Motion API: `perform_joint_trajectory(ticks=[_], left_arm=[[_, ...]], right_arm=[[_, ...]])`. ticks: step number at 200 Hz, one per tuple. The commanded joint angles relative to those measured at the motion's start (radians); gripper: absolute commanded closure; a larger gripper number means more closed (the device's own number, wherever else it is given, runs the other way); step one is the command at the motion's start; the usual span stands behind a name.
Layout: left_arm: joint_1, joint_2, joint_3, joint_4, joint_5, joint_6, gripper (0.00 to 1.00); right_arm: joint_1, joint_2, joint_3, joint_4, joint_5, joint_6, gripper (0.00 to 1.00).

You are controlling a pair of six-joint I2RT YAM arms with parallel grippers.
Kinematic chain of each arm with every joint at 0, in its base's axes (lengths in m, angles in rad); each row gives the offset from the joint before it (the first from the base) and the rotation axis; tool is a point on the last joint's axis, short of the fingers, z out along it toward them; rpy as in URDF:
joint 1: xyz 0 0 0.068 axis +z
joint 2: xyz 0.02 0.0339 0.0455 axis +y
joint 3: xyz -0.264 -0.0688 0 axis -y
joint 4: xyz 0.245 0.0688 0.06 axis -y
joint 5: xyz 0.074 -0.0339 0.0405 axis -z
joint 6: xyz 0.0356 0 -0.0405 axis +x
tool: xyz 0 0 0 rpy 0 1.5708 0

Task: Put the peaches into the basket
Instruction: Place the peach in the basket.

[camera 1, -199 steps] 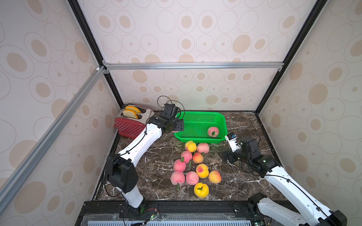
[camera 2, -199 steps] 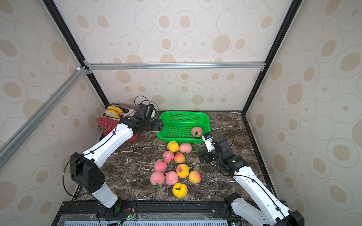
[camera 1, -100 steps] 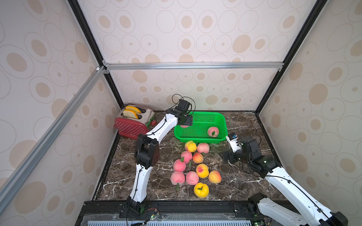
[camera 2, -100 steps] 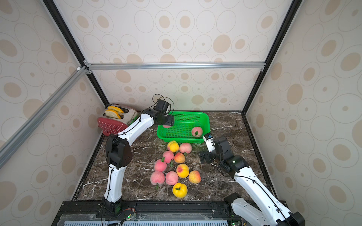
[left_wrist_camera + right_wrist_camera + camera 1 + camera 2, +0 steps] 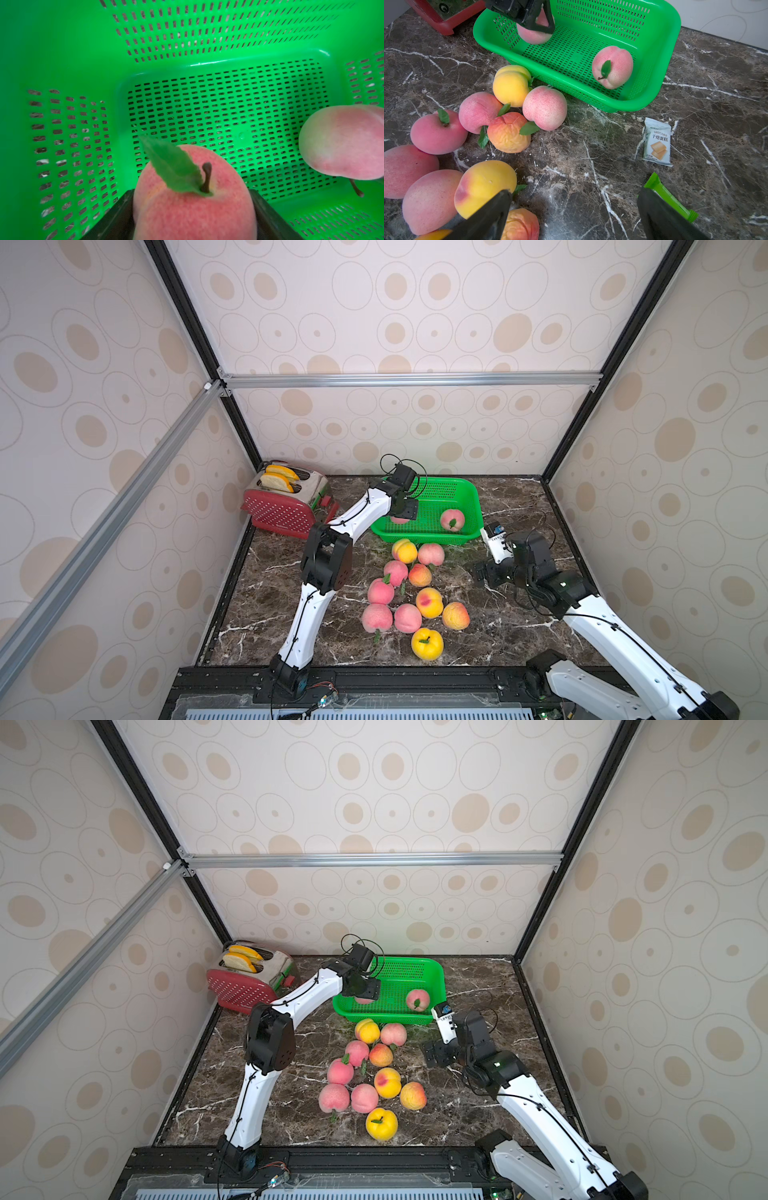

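Note:
I should lower my left gripper next toward the bare bottom of the basket beneath it and let go of the pink peach with the green leaf there, because the other peach is at the opposite end of the basket.
The green basket (image 5: pixel 455 488) (image 5: pixel 415 968) stands at the back of the marble table. One pink peach (image 5: pixel 452 518) (image 5: pixel 612 66) lies in its near right corner. My left gripper (image 5: pixel 401 512) (image 5: pixel 192 199) hangs inside the basket's left end, shut on a pink peach (image 5: pixel 193 207) (image 5: pixel 533 37) with a green leaf, held just above the basket floor (image 5: pixel 228 104). Several more peaches (image 5: pixel 419 575) (image 5: pixel 388 1082), pink, orange and yellow, lie clustered on the table in front of the basket. My right gripper (image 5: pixel 484 574) (image 5: pixel 574 193) stands open above bare marble to the right of the cluster, holding nothing.
A red-and-silver toaster (image 5: pixel 286 506) with bread slices (image 5: pixel 278 479) stands at the back left. A white snack packet (image 5: pixel 657 141) and a green wrapper (image 5: pixel 668 197) lie on the table by my right gripper. Enclosure walls close in on all sides.
My left arm has swung right from the basket's left edge and carried its peach in over the basket floor. The right arm has hardly moved.

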Motion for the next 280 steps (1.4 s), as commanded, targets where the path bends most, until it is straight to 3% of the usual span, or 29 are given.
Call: perform_joint_trajectory(ticks=[1,135,280], left_arm=[[0.0,0.018,0.037,-0.025,-0.029,0.02,0.27],[0.001,0.046,0.014,-0.02,-0.041,0.038,0.25],[0.001,-0.037,-0.034,0.009,-0.036,0.064,0.08]], right_arm=[[0.003,-0.019,0.005,-0.004,0.01,0.009,0.0],[-0.033,-0.02,-0.028,0.038,-0.066,0.028,0.0],[-0.073,-0.063,-0.028,-0.02,-0.06,-0.014,0.0]])
